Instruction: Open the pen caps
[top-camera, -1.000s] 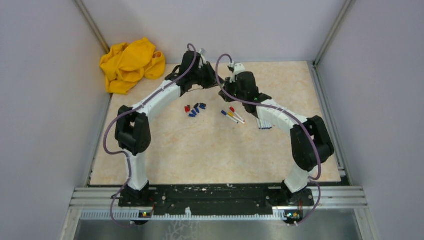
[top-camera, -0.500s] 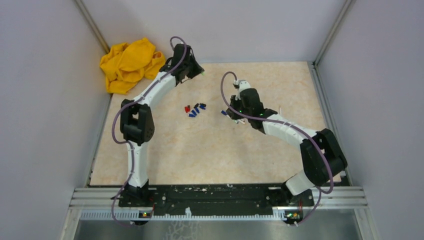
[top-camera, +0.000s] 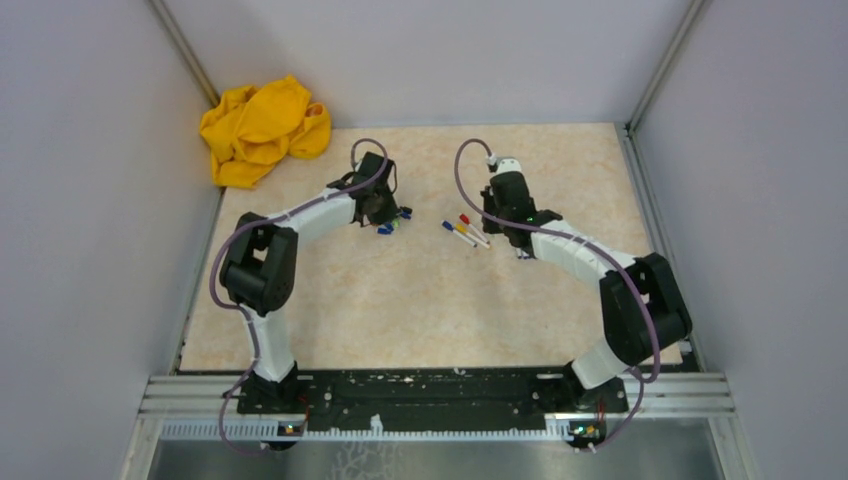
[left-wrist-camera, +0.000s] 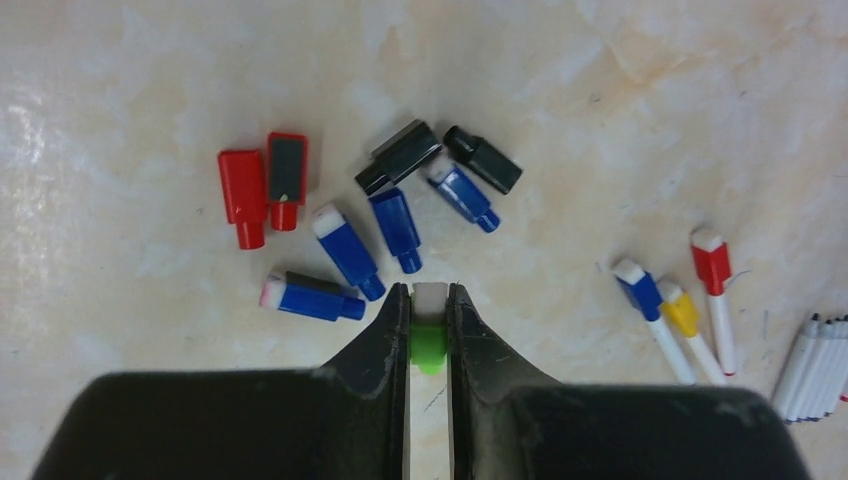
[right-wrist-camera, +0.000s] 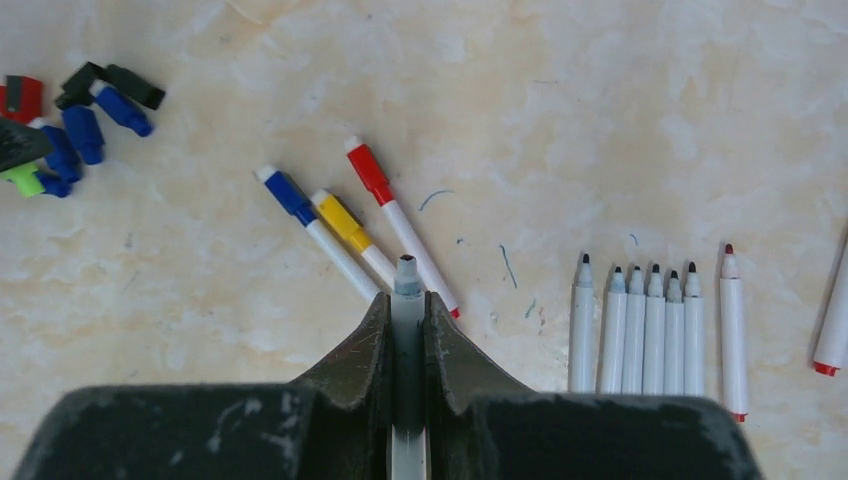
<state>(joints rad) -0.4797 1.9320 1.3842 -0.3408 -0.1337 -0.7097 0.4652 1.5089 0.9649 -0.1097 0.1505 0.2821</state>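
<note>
My right gripper will lay the pen's body (right-wrist-camera: 407, 330) down and toward the right in the wrist view, on the bare table (right-wrist-camera: 549, 332) beside the row, with other uncapped pens.
My left gripper (left-wrist-camera: 429, 293) is shut on a green pen cap (left-wrist-camera: 430, 346) and holds it low over the table, just beside a pile of loose caps: red (left-wrist-camera: 243, 190), blue (left-wrist-camera: 345, 250) and black (left-wrist-camera: 398, 158). In the top view the left gripper (top-camera: 385, 214) is over that pile (top-camera: 392, 224). My right gripper (right-wrist-camera: 407, 298) is shut on an uncapped white pen barrel (right-wrist-camera: 407, 330), tip pointing forward. Three capped pens lie just ahead of it: blue (right-wrist-camera: 290, 195), yellow (right-wrist-camera: 343, 222) and red (right-wrist-camera: 372, 175). In the top view the right gripper (top-camera: 511, 222) is just right of them.
A row of several uncapped white pens (right-wrist-camera: 650, 330) lies to the right of my right gripper, with another pen (right-wrist-camera: 830, 330) at the far right edge. A yellow cloth (top-camera: 262, 128) is bunched in the back left corner. Grey walls enclose the table.
Both arms left their raised meeting point at the back centre. The left swung left, then came down over the cap pile. The right came down beside the capped pens.
</note>
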